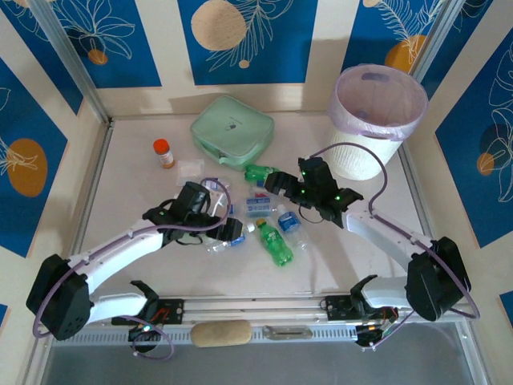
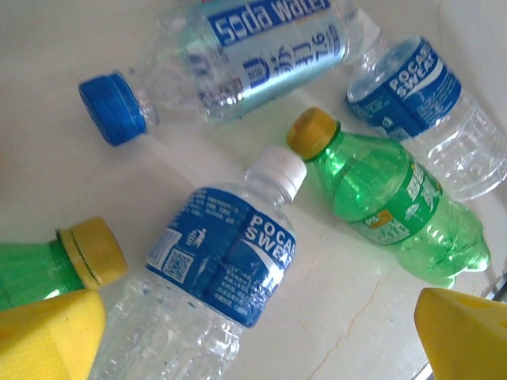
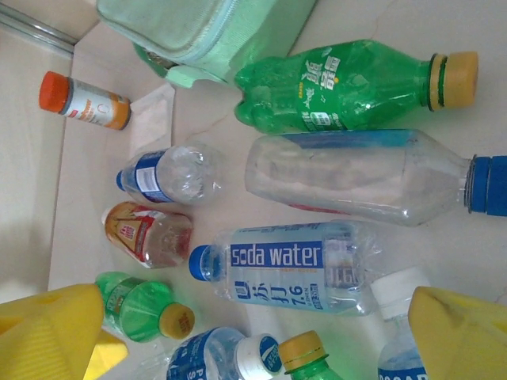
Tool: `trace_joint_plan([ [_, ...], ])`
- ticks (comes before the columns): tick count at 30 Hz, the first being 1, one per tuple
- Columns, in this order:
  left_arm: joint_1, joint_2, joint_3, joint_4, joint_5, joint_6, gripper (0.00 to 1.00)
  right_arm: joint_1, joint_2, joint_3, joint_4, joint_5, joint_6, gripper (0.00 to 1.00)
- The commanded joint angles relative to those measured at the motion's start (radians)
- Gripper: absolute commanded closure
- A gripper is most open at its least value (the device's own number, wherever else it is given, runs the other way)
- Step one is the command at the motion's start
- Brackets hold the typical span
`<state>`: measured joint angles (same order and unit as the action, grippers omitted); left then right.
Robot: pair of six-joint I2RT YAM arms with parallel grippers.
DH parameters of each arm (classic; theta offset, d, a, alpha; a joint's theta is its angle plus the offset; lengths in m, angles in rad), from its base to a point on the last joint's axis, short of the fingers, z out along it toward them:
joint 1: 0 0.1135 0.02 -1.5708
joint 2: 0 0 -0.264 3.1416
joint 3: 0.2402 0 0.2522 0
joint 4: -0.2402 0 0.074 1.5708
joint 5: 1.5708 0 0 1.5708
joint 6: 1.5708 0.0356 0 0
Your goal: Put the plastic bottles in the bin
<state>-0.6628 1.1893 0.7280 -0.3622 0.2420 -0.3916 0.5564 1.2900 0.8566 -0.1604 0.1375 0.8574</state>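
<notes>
The left gripper turns its fingers next to match the clear bottle's angle, then lowers them around the bottle's body beside the blue label.
Several plastic bottles lie loose in the middle of the table. My left gripper (image 1: 216,224) hangs open over a clear blue-labelled bottle (image 2: 214,269), which lies between its yellow fingertips (image 2: 47,336) without touching them. A green bottle (image 2: 388,198) and a soda water bottle (image 2: 253,55) lie beyond it. My right gripper (image 1: 274,188) is open too, above the soda water bottle (image 3: 285,273), with nothing held. Past that lie a big clear bottle (image 3: 364,174) and a green one (image 3: 348,83). The white bin (image 1: 377,120) with its lilac bag stands at the far right.
A mint-green pouch (image 1: 232,128) lies at the back centre, against a green bottle (image 1: 258,172). An orange-capped pill bottle (image 1: 163,152) stands at the back left. A metal rail runs along the near edge of the table (image 1: 120,184).
</notes>
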Motion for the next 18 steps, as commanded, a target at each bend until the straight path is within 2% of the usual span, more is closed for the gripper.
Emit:
trace_joint_plan([
  [1,-0.028,0.032,-0.012,-0.04,-0.008,-0.004,0.0,0.005,0.005,0.041,0.026,0.003,0.017,0.01],
  [11,-0.061,0.101,0.003,-0.102,0.014,0.053,0.0,0.005,0.008,0.032,0.057,0.011,0.031,0.01],
  [18,-0.12,0.104,-0.015,-0.116,-0.041,0.048,0.04,0.004,0.024,0.041,0.054,0.008,0.03,0.01],
])
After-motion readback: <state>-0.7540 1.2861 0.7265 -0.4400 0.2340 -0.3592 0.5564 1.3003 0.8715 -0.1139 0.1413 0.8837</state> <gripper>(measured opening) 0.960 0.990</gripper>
